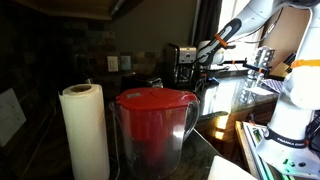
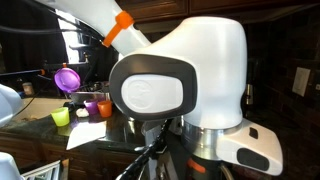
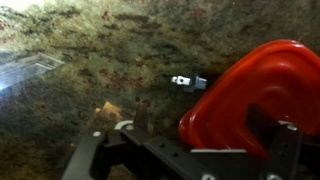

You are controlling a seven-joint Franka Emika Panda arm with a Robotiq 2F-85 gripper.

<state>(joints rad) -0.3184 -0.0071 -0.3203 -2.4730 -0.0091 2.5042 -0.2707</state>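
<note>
My gripper moves down astride the red cup-like thing's edge (image 3: 190, 122) next and closes, as one finger stands clear of that edge and the other over the thing's hollow.
In the wrist view my gripper (image 3: 200, 120) hangs low over a speckled granite counter (image 3: 90, 50). A glossy red cup-like thing (image 3: 240, 85) fills the lower right, between the fingers. The left finger stands clear of its edge and the right finger shows dark in front of it, so the jaws look open around it. A small blue and white object (image 3: 187, 81) lies on the counter just beyond. In an exterior view the arm (image 1: 228, 35) reaches down to the far counter. Its fingers are too small to read there.
A paper towel roll (image 1: 84, 130) and a clear pitcher with a red lid (image 1: 155, 100) stand close to one camera. Small cups, green (image 2: 60, 117), orange (image 2: 90, 107) and purple (image 2: 104, 105), sit on the counter, with a purple bowl (image 2: 67, 78) above them. The white robot arm (image 2: 190, 80) blocks much of that view.
</note>
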